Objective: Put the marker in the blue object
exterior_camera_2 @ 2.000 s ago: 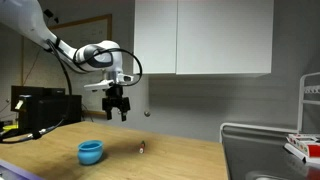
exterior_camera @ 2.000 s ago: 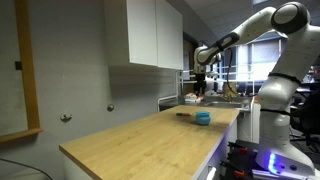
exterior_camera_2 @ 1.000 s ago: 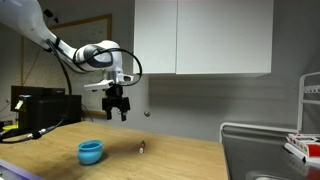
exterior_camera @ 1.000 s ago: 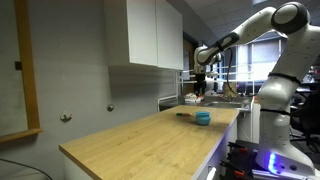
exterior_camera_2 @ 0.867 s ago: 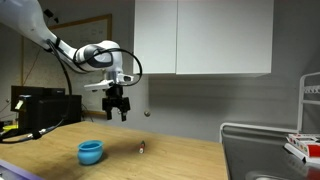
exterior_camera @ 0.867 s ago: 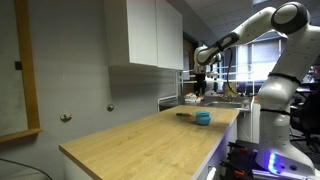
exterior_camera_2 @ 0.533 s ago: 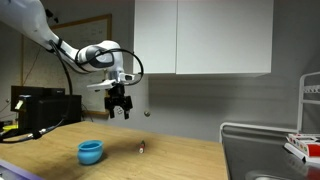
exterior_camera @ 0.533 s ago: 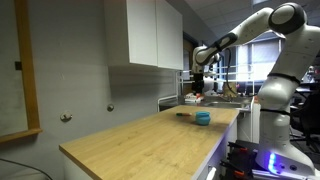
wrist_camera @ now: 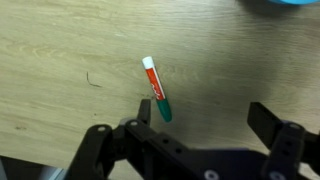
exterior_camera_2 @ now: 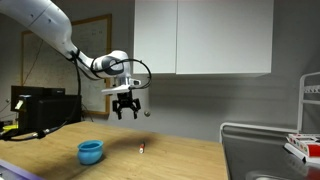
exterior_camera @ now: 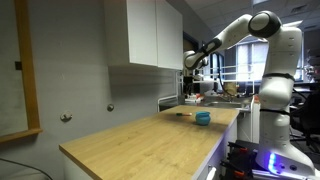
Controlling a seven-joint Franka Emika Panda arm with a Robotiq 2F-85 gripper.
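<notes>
I need to turn my gripper next and move it down and to the left in the wrist view, with its fingers on both sides of the marker's green end (exterior_camera_2: 142, 147) (wrist_camera: 165, 110), because the marker lies slanted and off-center below.
The marker (wrist_camera: 156, 90) is a thin red pen with a white tip and a green end, lying flat on the wooden countertop (wrist_camera: 60, 50). In both exterior views it is a small stick (exterior_camera_2: 142, 148) (exterior_camera: 184, 114). The blue object (exterior_camera_2: 90, 152) is a low round blue cup standing beside the marker; it also shows in an exterior view (exterior_camera: 203, 118), and only its rim shows at the top edge of the wrist view (wrist_camera: 290, 3). My gripper (exterior_camera_2: 126, 115) (exterior_camera: 189, 72) hangs open and empty well above the counter. In the wrist view its fingers (wrist_camera: 205, 118) frame the counter just beside the marker's green end.
White wall cupboards (exterior_camera_2: 200, 35) hang behind the counter. A metal sink and rack (exterior_camera_2: 265, 150) sit at one end of the counter. A black box (exterior_camera_2: 35, 105) stands at the other end. The counter's front edge (exterior_camera: 215, 150) drops off near the cup.
The arm has swung sideways, away from above the cup to above the marker. The gripper stays open and at about the same height. Marker and cup have not moved.
</notes>
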